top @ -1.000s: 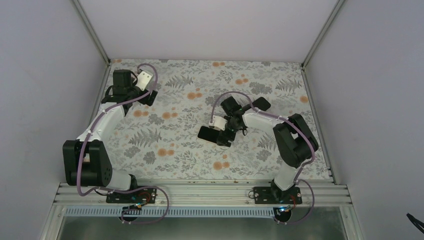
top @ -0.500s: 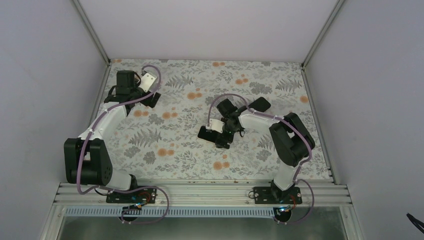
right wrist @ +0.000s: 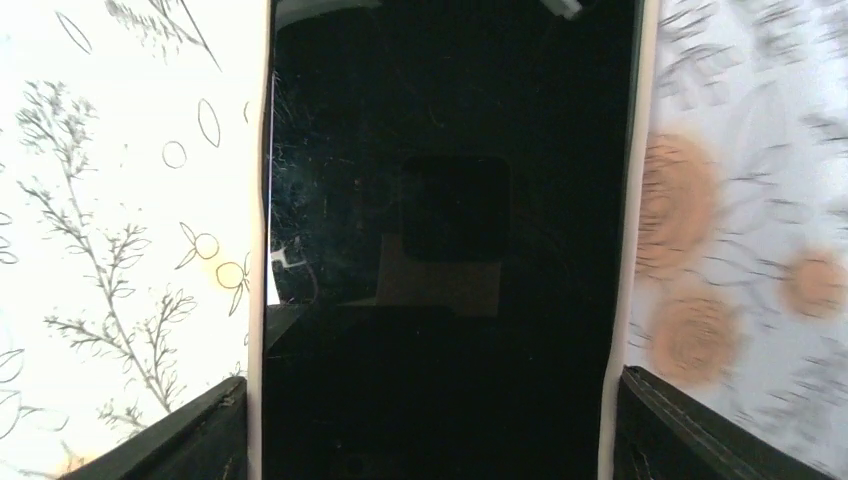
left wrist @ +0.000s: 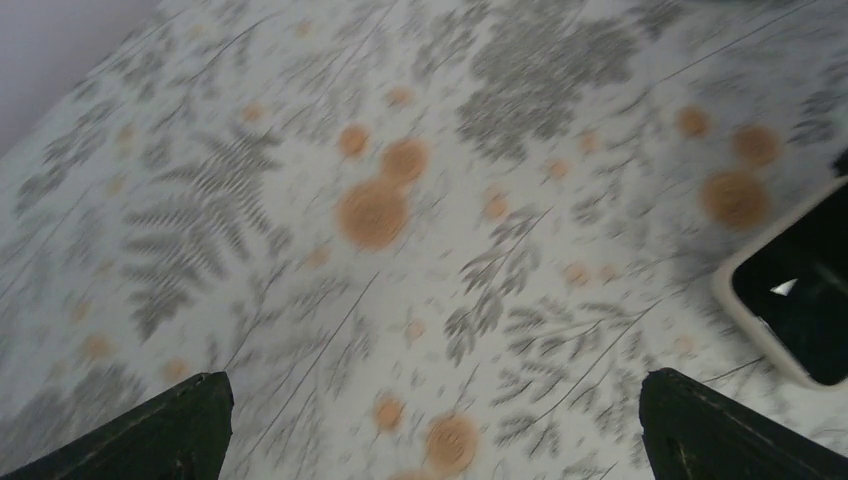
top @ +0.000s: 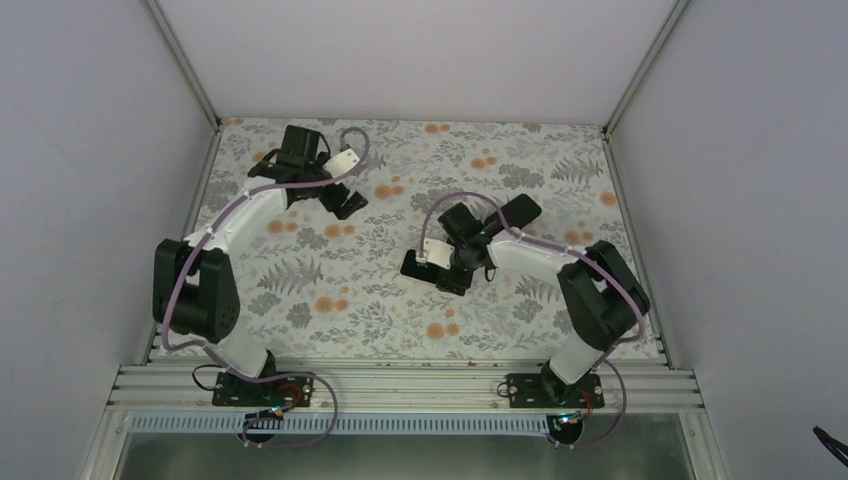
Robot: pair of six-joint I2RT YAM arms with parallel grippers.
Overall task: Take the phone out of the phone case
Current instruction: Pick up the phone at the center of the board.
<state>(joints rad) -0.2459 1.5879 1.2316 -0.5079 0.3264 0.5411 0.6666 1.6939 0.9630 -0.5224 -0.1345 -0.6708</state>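
Observation:
My left gripper goes toward the right in the top view next, turning, and closes on the case's loose end (top: 406,264) (left wrist: 764,336), since my right gripper leaves it free.
The phone (top: 422,266), dark screen up, sits in a pale case whose white rim (right wrist: 256,200) frames it. My right gripper (top: 452,268) is shut across its width; in the right wrist view the gripper (right wrist: 435,440) has a finger against each long edge and the screen (right wrist: 440,250) fills the middle. My left gripper (top: 345,200) is open and empty above the floral table at the back left, well apart from the phone. In the left wrist view, one corner of the phone (left wrist: 800,290) shows at the right edge, beyond the gripper (left wrist: 440,440).
The floral tablecloth (top: 330,290) covers the table, with grey walls on three sides and a metal rail (top: 400,385) at the near edge. A small black thing (top: 520,209) lies by the right forearm.
My left arm has swung right from the back-left corner toward the table's middle. My right gripper has shifted slightly and closed on the phone.

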